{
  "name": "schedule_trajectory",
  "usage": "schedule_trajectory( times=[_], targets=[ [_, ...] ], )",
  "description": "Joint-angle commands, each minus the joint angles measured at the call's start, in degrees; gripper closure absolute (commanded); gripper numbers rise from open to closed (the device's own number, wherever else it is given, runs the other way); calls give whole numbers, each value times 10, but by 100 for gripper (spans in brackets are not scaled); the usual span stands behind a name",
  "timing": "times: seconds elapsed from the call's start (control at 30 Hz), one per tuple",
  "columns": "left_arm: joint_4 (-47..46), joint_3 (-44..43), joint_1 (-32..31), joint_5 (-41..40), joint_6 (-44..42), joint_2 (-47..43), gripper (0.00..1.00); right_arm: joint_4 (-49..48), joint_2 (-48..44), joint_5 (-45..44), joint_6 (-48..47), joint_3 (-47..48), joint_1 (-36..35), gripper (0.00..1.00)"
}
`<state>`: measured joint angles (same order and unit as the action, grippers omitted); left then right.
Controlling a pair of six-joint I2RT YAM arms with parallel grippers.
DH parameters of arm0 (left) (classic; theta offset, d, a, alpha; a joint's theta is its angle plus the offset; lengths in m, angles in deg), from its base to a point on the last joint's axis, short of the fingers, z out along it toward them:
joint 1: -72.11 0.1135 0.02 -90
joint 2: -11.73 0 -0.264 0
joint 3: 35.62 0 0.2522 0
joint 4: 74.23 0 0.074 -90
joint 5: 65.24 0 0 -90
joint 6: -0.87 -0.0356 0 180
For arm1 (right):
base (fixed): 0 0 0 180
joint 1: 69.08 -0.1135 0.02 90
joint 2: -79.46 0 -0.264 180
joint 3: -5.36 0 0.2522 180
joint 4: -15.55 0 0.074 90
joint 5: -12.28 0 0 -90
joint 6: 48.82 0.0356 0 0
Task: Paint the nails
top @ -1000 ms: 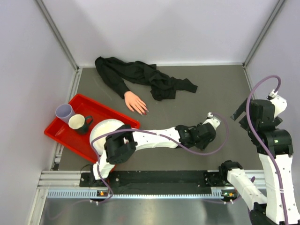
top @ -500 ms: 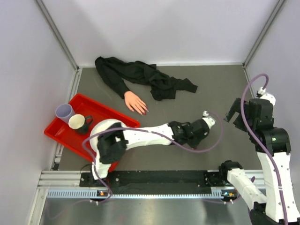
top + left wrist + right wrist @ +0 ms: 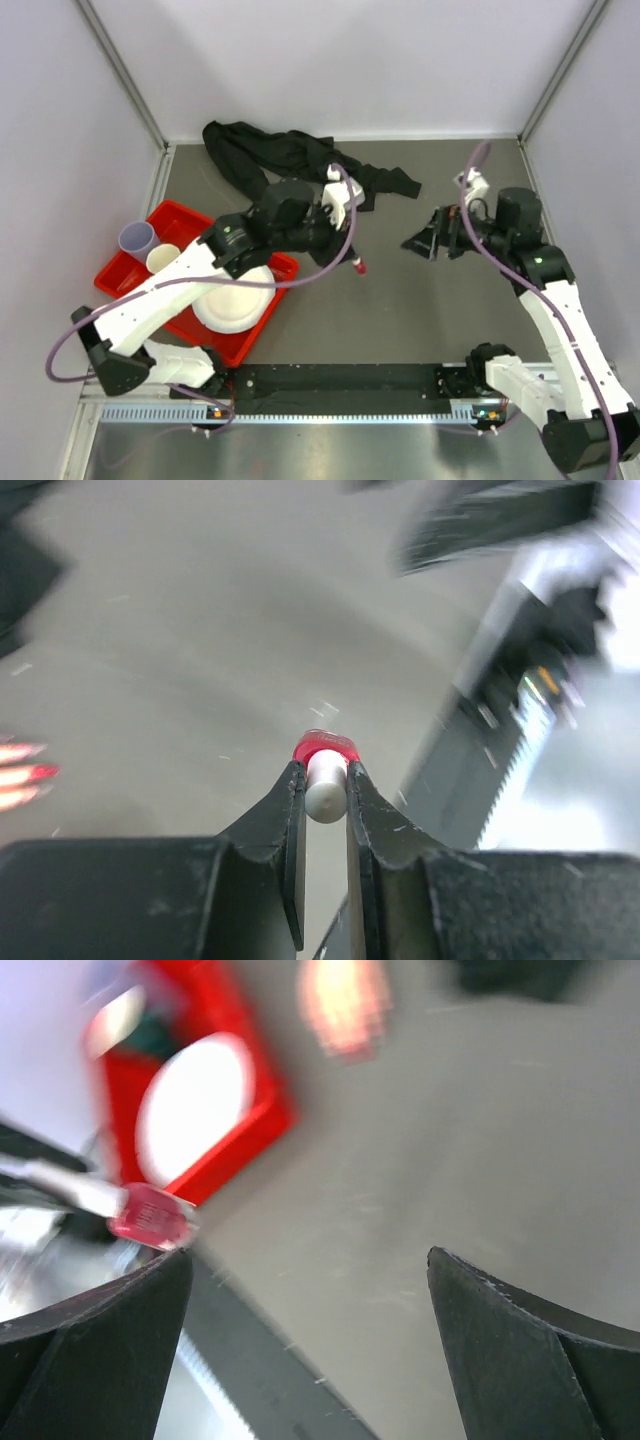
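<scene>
The right gripper goes left in the top view next and turns its open fingers around the red bottle's body (image 3: 360,267) (image 3: 152,1217), which sticks out bare on that side.
My left gripper (image 3: 349,254) is shut on the white cap of a small red polish bottle (image 3: 358,266), held above the grey table. In the left wrist view the cap sits between the fingers and the red bottle (image 3: 325,748) pokes out past my left gripper (image 3: 325,772). Blurred dark-red nails (image 3: 28,773) show at that view's left edge. In the top view my left arm hides the mannequin hand; its black sleeve (image 3: 285,155) lies behind. My right gripper (image 3: 424,240) is open and empty, right of the bottle. The right wrist view shows my right gripper (image 3: 308,1256), the bottle (image 3: 150,1216) and the blurred hand (image 3: 345,1002).
A red tray (image 3: 172,214) at the left holds a white plate (image 3: 235,302), a lilac cup (image 3: 137,238) and a dark mug (image 3: 163,260). Grey walls close in the table on three sides. A black rail (image 3: 340,382) runs along the near edge.
My left arm has swung from right of centre to the left, over the mannequin hand, with the bottle in its gripper. My right arm has reached in toward the centre.
</scene>
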<state>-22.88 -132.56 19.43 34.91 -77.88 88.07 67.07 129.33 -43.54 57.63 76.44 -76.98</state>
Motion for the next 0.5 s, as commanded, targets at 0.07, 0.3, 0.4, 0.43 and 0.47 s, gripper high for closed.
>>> schedule_trajectory(
  times=[0.07,0.3,0.4,0.43,0.47],
  targets=[
    [-4,56,0,285,-160,-91,100,-201,18,297,-18,-12,-106,1],
    [-23,58,0,301,-262,-149,100,-195,61,346,-60,3,-218,9],
    [2,29,0,313,-302,-124,100,-196,80,367,-77,10,-240,14],
    [6,24,1,319,-311,-117,100,-199,82,374,-78,10,-244,16],
    [7,19,5,326,-316,-107,100,-201,86,376,-79,13,-247,17]
  ],
)
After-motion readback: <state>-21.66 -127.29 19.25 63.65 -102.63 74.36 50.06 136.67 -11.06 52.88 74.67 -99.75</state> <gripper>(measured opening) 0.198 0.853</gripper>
